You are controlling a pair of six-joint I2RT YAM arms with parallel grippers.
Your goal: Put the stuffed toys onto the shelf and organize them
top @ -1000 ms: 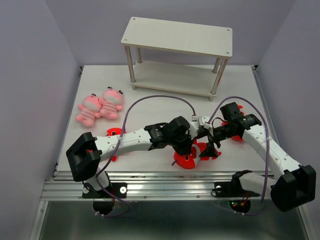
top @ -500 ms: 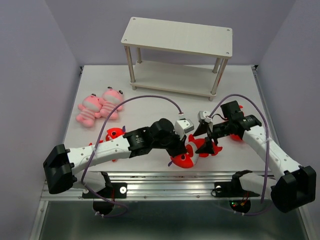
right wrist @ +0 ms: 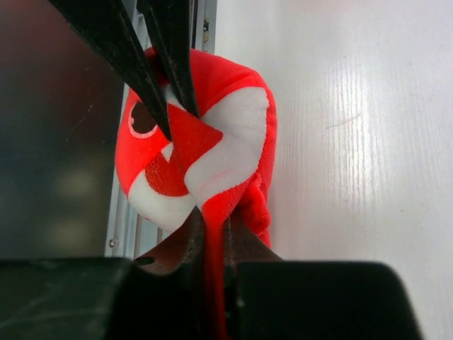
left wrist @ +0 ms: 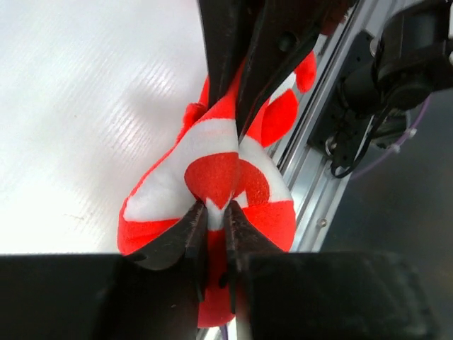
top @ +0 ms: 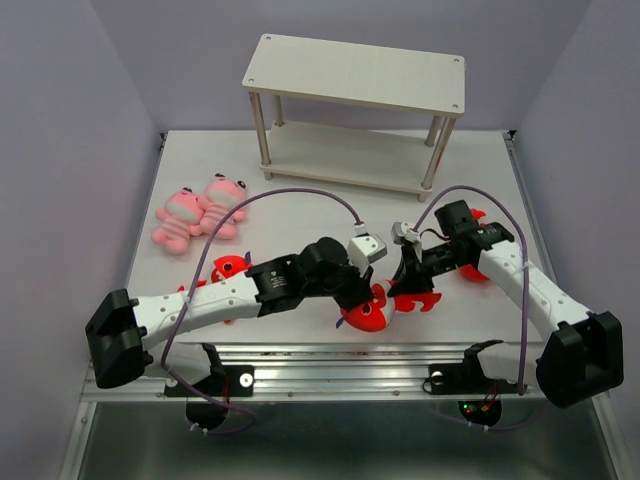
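Next, my right gripper carries the toy outward onto the empty lower board's end nearest the toy behind this arm and releases it. The board lies outward of that gripper.
One red stuffed toy (top: 366,316) with white patches lies near the table's front edge, and both grippers pinch it. My left gripper (top: 372,293) is shut on its red and white plush (left wrist: 212,159). From the other side my right gripper (top: 401,288) is shut on its red body (right wrist: 212,184). Another red toy (top: 228,267) peeks out from under the left arm, and a third (top: 476,270) is behind the right arm. Two pink striped toys (top: 200,212) lie side by side at the left. The shelf (top: 355,75) stands at the back with nothing on either board.
The aluminium rail (top: 330,360) of the table's front edge runs just below the held toy. Purple cables (top: 300,195) loop above both arms. Grey walls enclose the table on the left, right and back.
My right gripper was open beside the red toy and has now shut on it. The left arm stretched out lower across the table a second ago, keeping its grip.
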